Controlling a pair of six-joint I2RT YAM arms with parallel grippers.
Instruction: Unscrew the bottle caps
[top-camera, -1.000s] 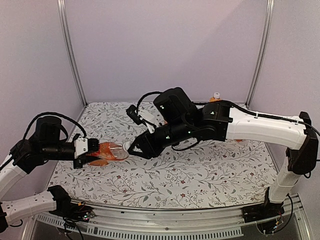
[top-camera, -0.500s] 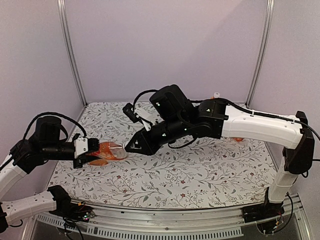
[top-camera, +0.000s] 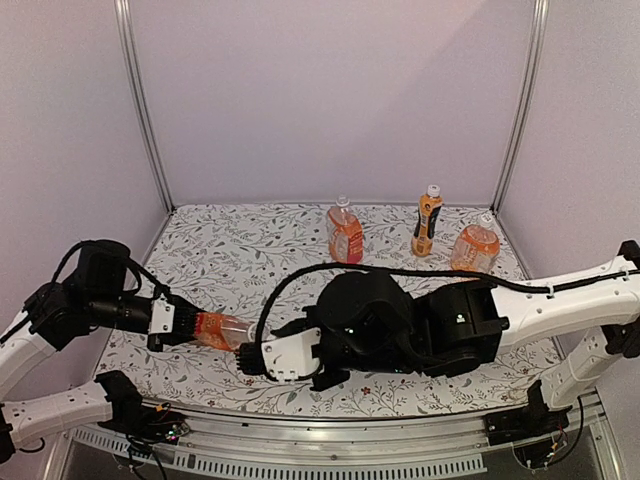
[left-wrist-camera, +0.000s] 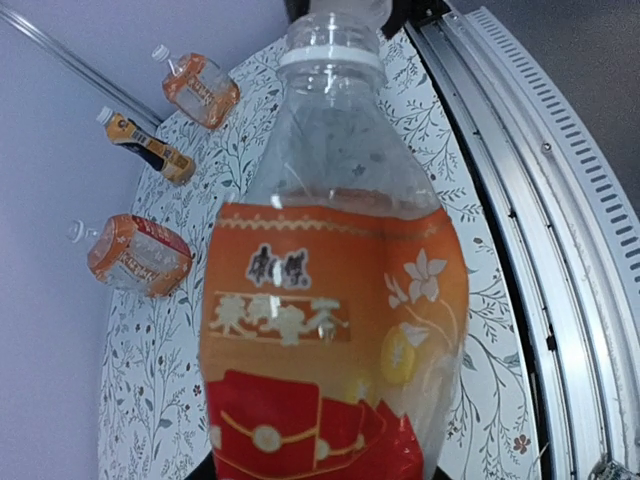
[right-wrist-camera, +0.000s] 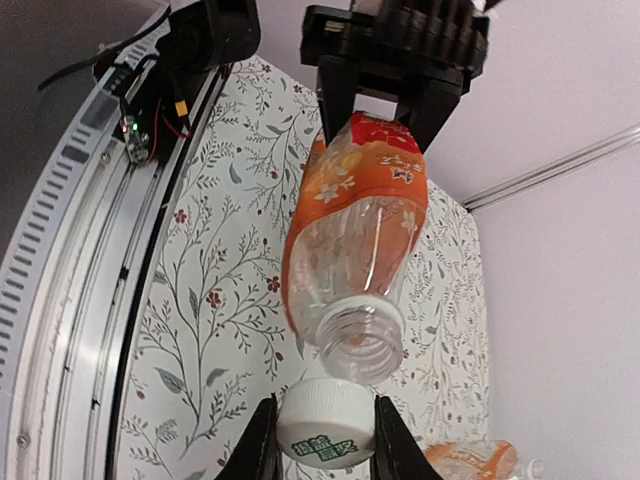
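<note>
My right gripper next swings down and to its right in the top view to the table's front and releases, since the bottle cap is off.
My left gripper (top-camera: 178, 322) is shut on the base of a squat orange-labelled bottle (top-camera: 218, 330) and holds it lying level above the table, neck to the right. In the right wrist view the bottle's threaded neck (right-wrist-camera: 362, 347) is bare. The white bottle cap (right-wrist-camera: 325, 432) is off it, just below the mouth, with my right gripper (right-wrist-camera: 323, 440) shut on it. In the top view the right gripper (top-camera: 252, 357) sits at the bottle's mouth. Three more bottles stand at the back: a squat one (top-camera: 345, 232), a tall slim one (top-camera: 427, 222) with its white cap on, and another squat one (top-camera: 475, 247).
The metal rail (top-camera: 300, 440) at the table's near edge runs just under the right arm (top-camera: 420, 335), which lies low across the front of the floral table (top-camera: 230, 250). Frame posts (top-camera: 140, 110) stand at the back corners.
The right arm has swung down to the near edge and now lies low, uncovering the back bottles. The cap, on the bottle before, is off and in the right gripper. The left arm dropped slightly.
</note>
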